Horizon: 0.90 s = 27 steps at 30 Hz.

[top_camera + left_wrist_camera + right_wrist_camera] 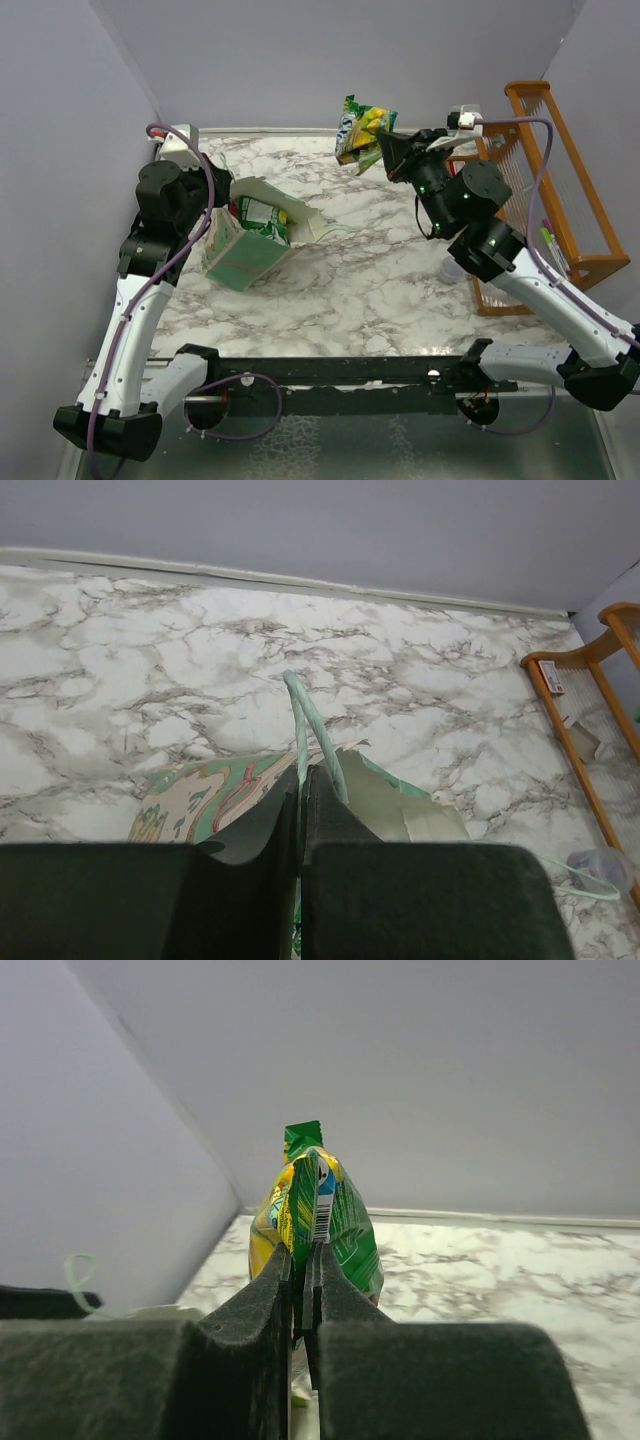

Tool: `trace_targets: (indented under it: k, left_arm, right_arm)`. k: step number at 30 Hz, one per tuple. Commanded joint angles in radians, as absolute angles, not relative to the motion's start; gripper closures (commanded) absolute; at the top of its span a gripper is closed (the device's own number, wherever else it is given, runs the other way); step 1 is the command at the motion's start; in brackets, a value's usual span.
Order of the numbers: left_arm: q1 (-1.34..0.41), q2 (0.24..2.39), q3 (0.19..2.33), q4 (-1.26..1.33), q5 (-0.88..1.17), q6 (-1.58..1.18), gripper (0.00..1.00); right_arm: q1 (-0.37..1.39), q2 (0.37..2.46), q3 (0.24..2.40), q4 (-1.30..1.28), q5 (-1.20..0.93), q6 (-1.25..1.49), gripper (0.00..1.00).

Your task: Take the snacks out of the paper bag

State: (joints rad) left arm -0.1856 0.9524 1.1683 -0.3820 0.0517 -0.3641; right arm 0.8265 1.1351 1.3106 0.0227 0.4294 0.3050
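Observation:
Next, my right gripper lowers to the bare marble below it, between the bag (pixel 243 250) and the rack, and releases the yellow snack packet there, outside the bag.
The pale-green paper bag (pixel 243 250) lies tilted on the marble table at the left, its cream inside (pixel 430 810) open to the right. A green packet (pixel 262 218) shows in its mouth. My left gripper (pixel 222 200) is shut on the bag's green handle (pixel 300 720) at the bag's upper edge. My right gripper (pixel 385 148) is shut on a bright green and yellow snack packet (pixel 360 130), held high above the far middle of the table; the right wrist view shows the packet (pixel 318 1215) pinched by its back seam.
An orange wooden rack (pixel 555 190) stands at the right edge, also seen in the left wrist view (pixel 580 720). A small translucent cup (pixel 455 268) sits by the rack's left side. Grey walls close in the back and sides.

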Motion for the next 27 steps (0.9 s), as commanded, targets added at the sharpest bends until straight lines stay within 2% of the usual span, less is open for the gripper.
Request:
trace_targets:
  k: [1, 15, 21, 27]
  left_arm:
    - [-0.185, 0.950, 1.187, -0.360, 0.043, -0.374, 1.00]
    - [-0.185, 0.944, 1.177, -0.369, 0.068, -0.382, 1.00]
    - [-0.184, 0.953, 1.185, -0.387, 0.089, -0.417, 1.00]
    - [-0.184, 0.945, 1.193, -0.359, 0.190, -0.414, 1.00]
  right_arm:
    - [0.742, 1.179, 1.340, 0.034, 0.503, 0.237, 0.99]
    - [0.419, 1.463, 1.346, -0.001, 0.055, 0.442, 0.99]
    - [0.270, 1.649, 1.333, 0.063, -0.232, 0.576, 0.99]
    - [0.222, 1.832, 1.428, 0.100, -0.372, 0.645, 0.99]
